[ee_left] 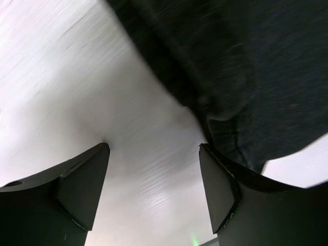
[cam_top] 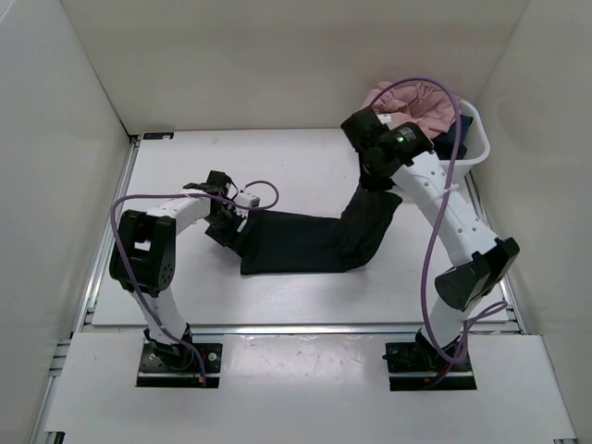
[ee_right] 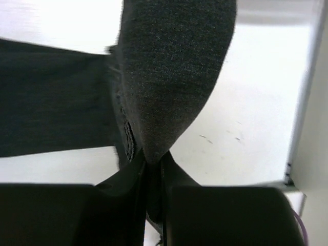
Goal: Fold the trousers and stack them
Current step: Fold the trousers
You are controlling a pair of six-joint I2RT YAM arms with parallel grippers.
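The trousers' flat end (cam_top: 267, 240) lies to the left of my right gripper in the top view, so it should carry the trousers' raised fold over that end and release it.
The black trousers (cam_top: 314, 239) lie in a folded band across the middle of the table, their right end lifted. My right gripper (cam_top: 377, 178) is shut on that raised end and holds it above the table; in the right wrist view the fabric (ee_right: 169, 77) hangs pinched at the gripper (ee_right: 154, 163). My left gripper (cam_top: 225, 222) is open at the trousers' left end. In the left wrist view the gripper (ee_left: 154, 169) is over bare table and the black cloth (ee_left: 246, 72) lies just beyond the right finger (ee_left: 220, 189).
A white basket (cam_top: 474, 153) stands at the back right with a pink garment (cam_top: 416, 102) and something dark blue in it. White walls close in the table on three sides. A metal rail runs along the table's near edge.
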